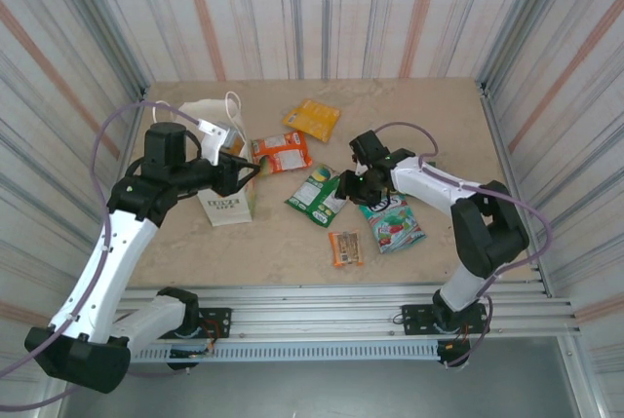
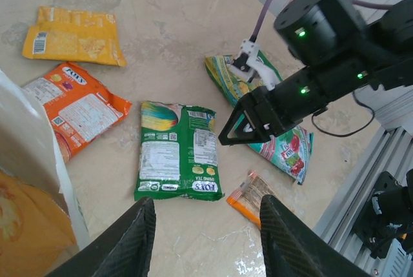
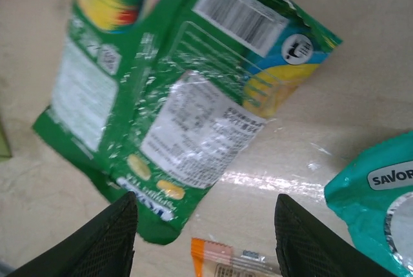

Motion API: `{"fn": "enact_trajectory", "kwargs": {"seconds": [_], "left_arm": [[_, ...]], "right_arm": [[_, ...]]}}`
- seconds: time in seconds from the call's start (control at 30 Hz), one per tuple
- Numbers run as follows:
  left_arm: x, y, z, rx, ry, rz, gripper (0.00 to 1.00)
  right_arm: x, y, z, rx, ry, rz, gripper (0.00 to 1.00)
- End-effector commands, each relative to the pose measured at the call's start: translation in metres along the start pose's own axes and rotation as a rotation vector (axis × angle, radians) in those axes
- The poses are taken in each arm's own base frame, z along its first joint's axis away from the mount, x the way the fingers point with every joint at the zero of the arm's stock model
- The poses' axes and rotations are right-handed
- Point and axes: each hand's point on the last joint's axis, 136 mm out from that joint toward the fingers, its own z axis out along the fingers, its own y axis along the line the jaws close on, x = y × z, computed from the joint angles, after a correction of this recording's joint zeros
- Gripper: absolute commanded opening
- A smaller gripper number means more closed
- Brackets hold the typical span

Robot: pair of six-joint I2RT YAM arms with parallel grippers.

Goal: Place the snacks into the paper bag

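My right gripper moves down and toward the paper bag next, onto the green-white packet's edge by the yellow patch, since bare table there leaves room for a finger.
The paper bag stands at the left with its handles toward the back; its white edge shows an orange packet inside. My left gripper hangs open beside the bag's mouth, nothing between its fingers. On the table lie a red-orange packet, a yellow-orange packet, a green-white packet, a teal-red packet and a tiny orange bar pack. My right gripper is open, low over the green-white packet's right edge. A yellow-green packet lies partly under that arm.
Striped walls enclose the beige table on three sides. A metal rail runs along the near edge, between the arm bases. The right arm's cable loops over the table's right half.
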Motion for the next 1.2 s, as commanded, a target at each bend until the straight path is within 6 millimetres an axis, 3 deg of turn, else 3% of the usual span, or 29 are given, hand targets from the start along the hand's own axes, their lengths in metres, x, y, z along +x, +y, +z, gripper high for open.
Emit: {"fn": "enact_trajectory", "kwargs": {"seconds": [0.0, 0.43, 0.63, 0.87, 1.17], "left_arm": [[-0.003, -0.005, 0.001, 0.04, -0.023, 0.04, 0.47], [0.002, -0.006, 0.006, 0.068, -0.005, 0.06, 0.48], [0.005, -0.005, 0.008, 0.067, 0.005, 0.069, 0.48], [0.004, 0.001, 0.009, 0.059, -0.037, 0.05, 0.47], [0.014, -0.005, 0.004, 0.081, -0.068, 0.078, 0.47]], "right_arm": [[0.003, -0.004, 0.017, 0.025, 0.02, 0.07, 0.58], [-0.008, 0.007, 0.054, -0.02, 0.033, 0.108, 0.53], [-0.009, 0.003, 0.064, -0.007, 0.03, 0.099, 0.27], [-0.011, 0.02, 0.054, -0.072, -0.007, 0.018, 0.05], [-0.01, 0.059, 0.019, -0.162, -0.109, -0.172, 0.0]]}}
